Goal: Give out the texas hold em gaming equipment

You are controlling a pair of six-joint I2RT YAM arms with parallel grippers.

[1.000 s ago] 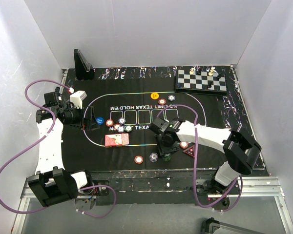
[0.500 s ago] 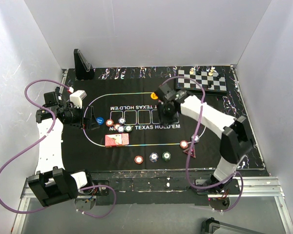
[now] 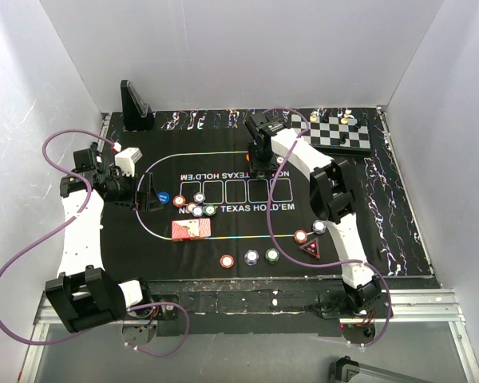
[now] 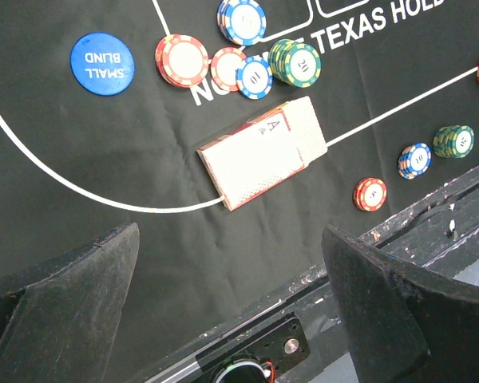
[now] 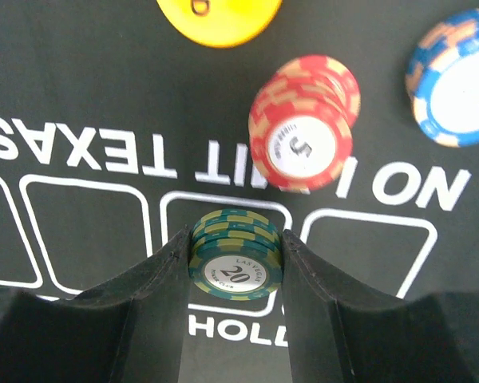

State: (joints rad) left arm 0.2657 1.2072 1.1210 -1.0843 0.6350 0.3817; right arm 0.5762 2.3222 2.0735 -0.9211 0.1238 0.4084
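Note:
The right gripper moves to its left in the wrist view, lowers and releases next, since uncovered lettering beside the red chip stack lies there.
My right gripper [image 5: 236,247] is shut on a small stack of green poker chips [image 5: 236,267] marked 20, held above a card box printed on the mat. Just beyond lie a red chip stack [image 5: 303,124], a blue-edged stack [image 5: 455,76] and the yellow button [image 5: 219,16]. From above, the right gripper [image 3: 262,165] hangs over the far middle of the mat. My left gripper [image 4: 231,263] is open and empty, over the mat's left side. Ahead of it are the red-backed playing cards [image 4: 263,152], the blue button [image 4: 103,62] and a chip cluster [image 4: 247,60].
Small stacks of chips lie near the front line: red [image 3: 227,261], blue [image 3: 251,257], green [image 3: 272,255]. A red triangular marker [image 3: 310,247] and two chips [image 3: 301,236] sit near right. The chessboard [image 3: 335,132] stands at the far right, a black stand [image 3: 135,104] at far left.
My right arm has swung from the near-right chips to the far middle of the mat, carrying the green chips. The left arm has stayed put.

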